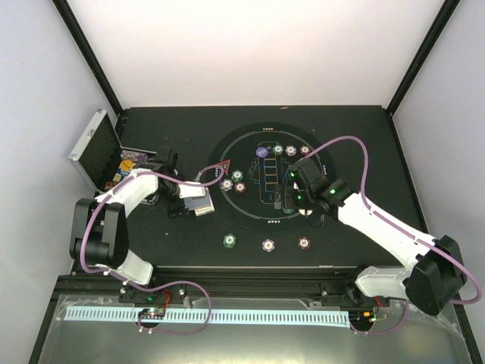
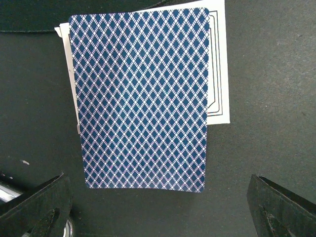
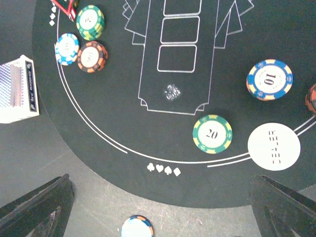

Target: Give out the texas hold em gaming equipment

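I should lower my left gripper with its open fingers on both sides of the long edges of the card deck's near end (image 2: 145, 168) and close them, since that end is below my gripper, clear of the white card box (image 2: 217, 74).
A blue-diamond-backed card (image 2: 140, 98) deck lies face down on a white card (image 2: 217, 74) box, just left of the round mat (image 1: 254, 220). My left gripper (image 2: 163, 210) hovers open over its near end, holding nothing. My right gripper (image 3: 160, 210) is open and empty above the mat's edge. Beneath it lie a green 20 chip (image 3: 212, 134), a blue 10 chip (image 3: 269, 79) and a white little blind button (image 3: 273, 146). Three chips (image 3: 90, 21) cluster beside the red triangle marker (image 1: 220, 168). The card deck (image 3: 17, 89) lies off the mat. Three chips (image 1: 267, 245) sit in a row on the table.
The open silver studded case (image 1: 95, 148) stands at the far left with more chips inside. Three chips (image 1: 291, 150) and a purple button (image 1: 262, 152) line the mat's far side. Purple cables loop over both arms.
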